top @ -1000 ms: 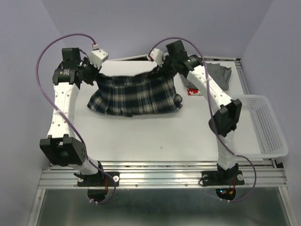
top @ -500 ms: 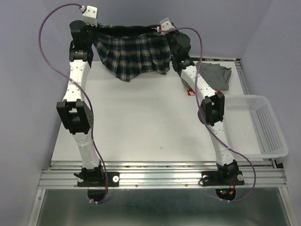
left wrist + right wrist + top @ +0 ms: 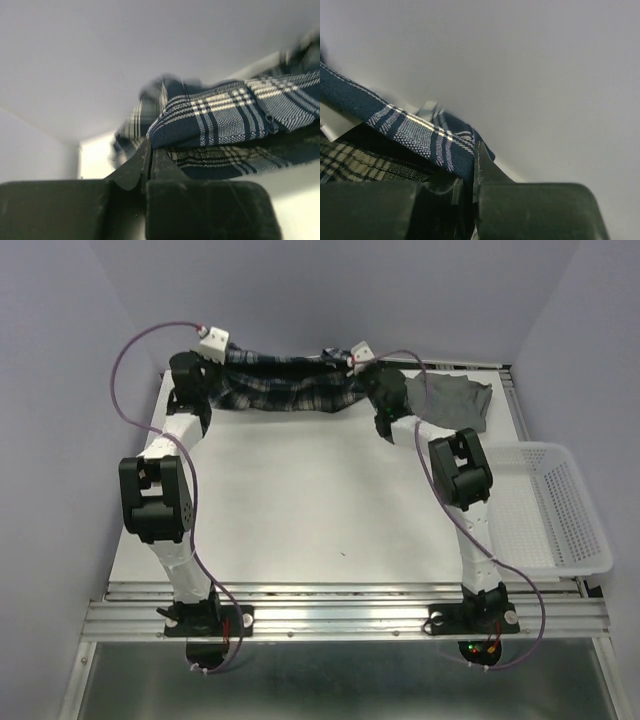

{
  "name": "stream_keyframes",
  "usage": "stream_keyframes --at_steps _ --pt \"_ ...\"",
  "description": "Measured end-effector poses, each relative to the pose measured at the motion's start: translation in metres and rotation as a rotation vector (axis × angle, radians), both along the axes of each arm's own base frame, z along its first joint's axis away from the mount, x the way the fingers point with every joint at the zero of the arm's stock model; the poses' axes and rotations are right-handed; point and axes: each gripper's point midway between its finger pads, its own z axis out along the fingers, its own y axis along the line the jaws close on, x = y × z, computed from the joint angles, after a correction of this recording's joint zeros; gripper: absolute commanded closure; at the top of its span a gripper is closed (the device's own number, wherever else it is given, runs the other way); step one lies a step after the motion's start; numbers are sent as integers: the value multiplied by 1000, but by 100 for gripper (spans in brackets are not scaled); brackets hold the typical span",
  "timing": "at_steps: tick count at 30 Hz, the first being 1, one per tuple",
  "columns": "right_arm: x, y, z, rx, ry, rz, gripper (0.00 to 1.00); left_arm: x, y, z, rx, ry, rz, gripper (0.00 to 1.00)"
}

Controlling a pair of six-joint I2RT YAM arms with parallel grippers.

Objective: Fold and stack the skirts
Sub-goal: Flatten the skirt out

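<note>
I should next move my right gripper back and down to release the plaid corner. The bare white tabletop is below that gripper and back toward my base.
The plaid skirt (image 3: 285,385) hangs stretched between my two grippers over the far edge of the table, its lower part bunched on the surface. My left gripper (image 3: 222,358) is shut on its left corner, and the cloth (image 3: 225,110) shows pinched at the tips of that gripper (image 3: 150,146). My right gripper (image 3: 352,368) is shut on the right corner, where a fold of the plaid (image 3: 410,127) enters that gripper (image 3: 472,152). The grey skirt (image 3: 455,400) lies crumpled at the far right of the table. The white skirt with the red print does not show.
A white mesh basket (image 3: 590,540) stands off the table's right edge. The white tabletop (image 3: 300,500) stretches from the skirt towards the arm bases. Grey walls close in on the back and sides.
One second ago the plaid skirt hung between both grippers above the table. Both grippers then carried it forward, and now they have lowered it to the table's far edge.
</note>
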Motion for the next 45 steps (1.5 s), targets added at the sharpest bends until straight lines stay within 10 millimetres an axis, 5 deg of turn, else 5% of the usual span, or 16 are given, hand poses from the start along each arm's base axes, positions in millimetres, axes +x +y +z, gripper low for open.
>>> stream_keyframes --at_steps 2,4,6,8,11,16,20,23,31,39,41,45 --pt "-14 1 -64 -53 125 32 99 -12 3 -66 29 136 1 100" --pt "-54 -2 -140 -119 305 88 99 -36 2 -137 45 289 -19 100" --pt "-86 -3 -174 -147 406 131 99 -64 1 -182 45 403 -44 100" --pt "-118 -1 -183 -165 475 184 99 -95 3 -204 42 471 -65 100" --pt "-142 10 -153 -154 484 253 99 -126 9 -189 63 457 -81 100" --pt "-146 24 -68 -108 407 303 99 -141 20 -95 142 240 -68 100" --pt "-108 31 -19 -61 369 250 99 -117 28 -59 138 228 -43 100" --pt "-88 32 -2 -48 382 202 99 -83 32 -36 112 234 -41 100" --pt "-86 25 -1 -61 446 153 99 -86 27 -15 66 241 -71 100" --pt "-75 23 14 -55 437 121 99 -92 23 -17 29 271 -97 100" --pt "-78 25 7 -64 457 136 99 -96 23 -22 52 294 -116 100" --pt "-117 22 -35 -123 593 210 99 -129 19 -44 141 352 -183 100"
